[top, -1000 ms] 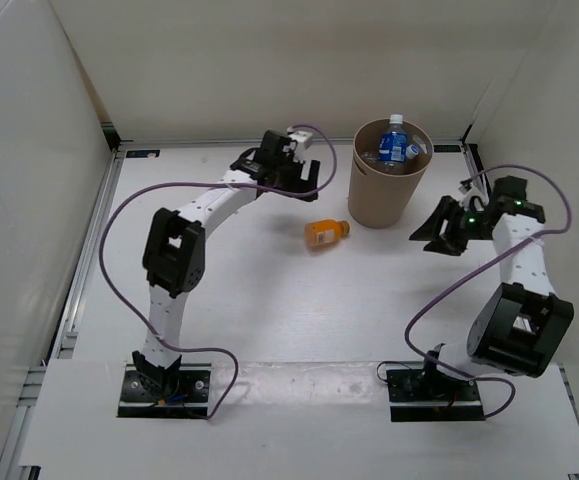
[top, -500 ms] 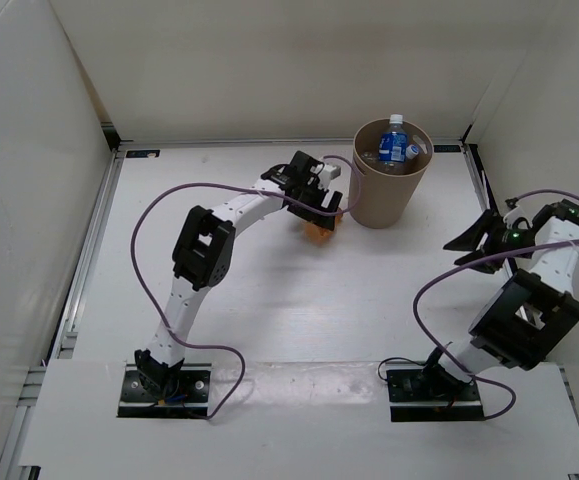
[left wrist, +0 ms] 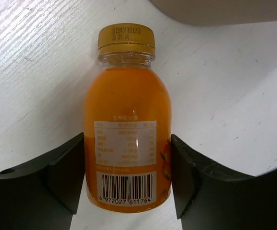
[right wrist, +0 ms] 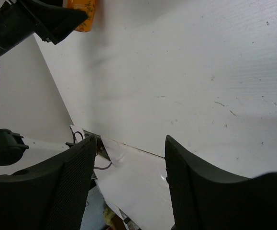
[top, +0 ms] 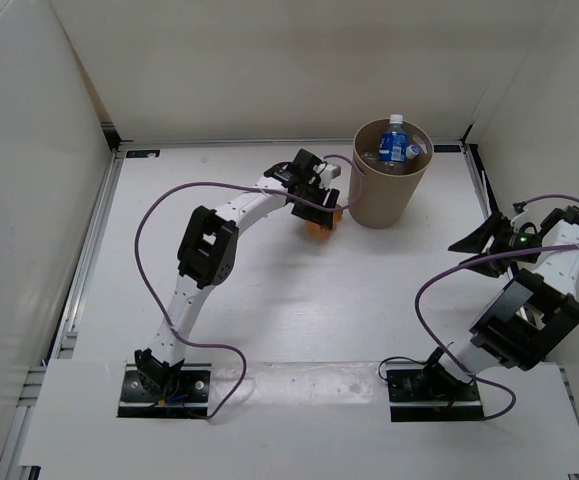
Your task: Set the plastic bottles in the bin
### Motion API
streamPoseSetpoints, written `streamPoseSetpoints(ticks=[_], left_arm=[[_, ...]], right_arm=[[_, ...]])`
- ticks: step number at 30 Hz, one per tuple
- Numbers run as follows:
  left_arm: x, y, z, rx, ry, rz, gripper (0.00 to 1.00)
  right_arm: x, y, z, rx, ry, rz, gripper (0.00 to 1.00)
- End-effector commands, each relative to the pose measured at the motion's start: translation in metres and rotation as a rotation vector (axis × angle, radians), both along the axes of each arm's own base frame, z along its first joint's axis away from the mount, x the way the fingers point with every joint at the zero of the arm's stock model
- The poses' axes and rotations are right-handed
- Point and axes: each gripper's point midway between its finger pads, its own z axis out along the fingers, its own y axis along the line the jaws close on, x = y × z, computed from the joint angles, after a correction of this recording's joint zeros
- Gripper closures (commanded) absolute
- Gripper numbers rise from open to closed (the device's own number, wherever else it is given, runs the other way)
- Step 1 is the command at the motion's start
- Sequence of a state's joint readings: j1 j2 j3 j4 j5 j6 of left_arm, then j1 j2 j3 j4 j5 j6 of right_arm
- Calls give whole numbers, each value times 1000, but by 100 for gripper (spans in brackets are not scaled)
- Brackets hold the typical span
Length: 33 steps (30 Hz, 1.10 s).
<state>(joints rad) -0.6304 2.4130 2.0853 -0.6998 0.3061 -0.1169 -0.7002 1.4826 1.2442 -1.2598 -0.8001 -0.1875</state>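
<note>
Next, my left gripper lifts past the bin's rim, crosses over and releases the orange bottle. The bin's opening (top: pixel 393 148) is above and right in the top view.
The short orange bottle (left wrist: pixel 127 139) lies on its side on the white table, cap pointing toward the bin (left wrist: pixel 215 9). My left gripper (left wrist: pixel 127 177) is shut on its lower body, a black finger pressed against each side. From above, the left gripper (top: pixel 319 215) and the orange bottle (top: pixel 316 226) sit just left of the tan bin (top: pixel 389 195). A blue-labelled bottle (top: pixel 393 140) stands up inside the bin among other clear bottles. My right gripper (top: pixel 474 238) hangs open and empty at the far right; the right wrist view shows the right gripper (right wrist: pixel 131 182) over bare table.
White walls enclose the table on the left, back and right. A purple cable loops along each arm. In the right wrist view, the orange bottle (right wrist: pixel 82 14) and the left arm (right wrist: pixel 33 21) show at the top left.
My left arm swung right from the back of the table down onto the orange bottle, and its jaws closed on it. My right arm drew back toward the right wall.
</note>
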Motion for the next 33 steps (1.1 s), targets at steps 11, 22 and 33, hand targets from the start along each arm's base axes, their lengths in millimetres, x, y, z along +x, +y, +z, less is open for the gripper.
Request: streamPoseSetpoints(ticks=[11, 22, 33], left_arm=[[61, 25, 168, -267, -291, 225, 41], [95, 3, 345, -698, -582, 284, 48], [76, -69, 365, -862, -539, 216, 48]], right_arm=[[2, 10, 2, 42, -9, 0, 37], [2, 13, 1, 53, -16, 6, 37], [1, 11, 3, 72, -30, -17, 36]])
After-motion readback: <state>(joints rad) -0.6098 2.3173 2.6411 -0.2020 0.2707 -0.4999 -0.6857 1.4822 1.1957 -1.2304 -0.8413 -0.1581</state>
